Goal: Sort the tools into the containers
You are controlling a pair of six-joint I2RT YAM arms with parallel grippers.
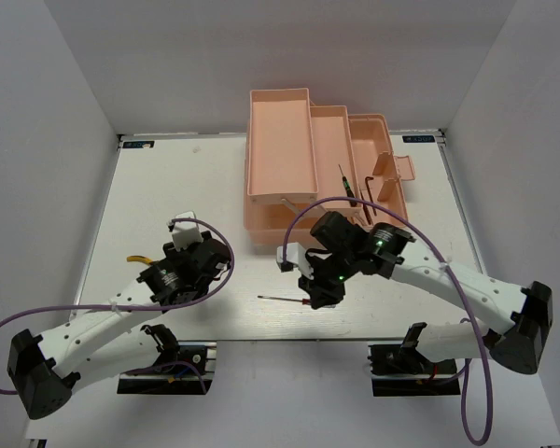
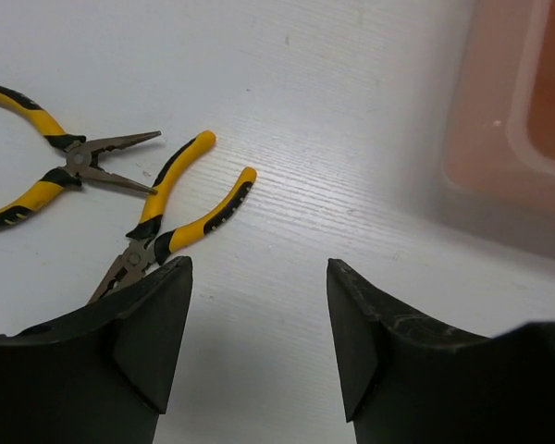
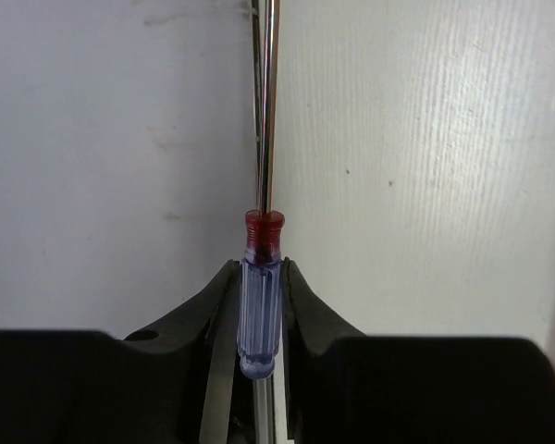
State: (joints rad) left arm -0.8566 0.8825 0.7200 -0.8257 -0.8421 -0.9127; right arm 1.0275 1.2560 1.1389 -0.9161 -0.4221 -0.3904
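The blue-handled screwdriver should go up and outward with my right gripper over the middle tray [image 1: 336,154] and be released there, because a green-handled screwdriver already lies in that tray.
My right gripper [image 3: 259,270] is shut on the handle of the blue-handled screwdriver [image 3: 261,305], which has a red collar and a steel shaft pointing away. In the top view that gripper [image 1: 315,295] is low over the table in front of the salmon-pink toolbox [image 1: 282,159], and the screwdriver shaft [image 1: 280,298] sticks out to the left. My left gripper [image 2: 259,268] is open and empty over bare table. Two yellow-handled pliers [image 2: 171,217] [image 2: 60,162] lie to its left. A green-handled screwdriver [image 1: 345,184] and dark hex keys [image 1: 371,191] lie in the toolbox trays. No orange-handled pliers show.
The toolbox's tiered trays are spread open at the far middle of the white table [image 1: 168,187], and its blurred pink wall [image 2: 518,129] shows at the right of the left wrist view. A purple cable [image 1: 303,219] loops over the right arm near the toolbox front.
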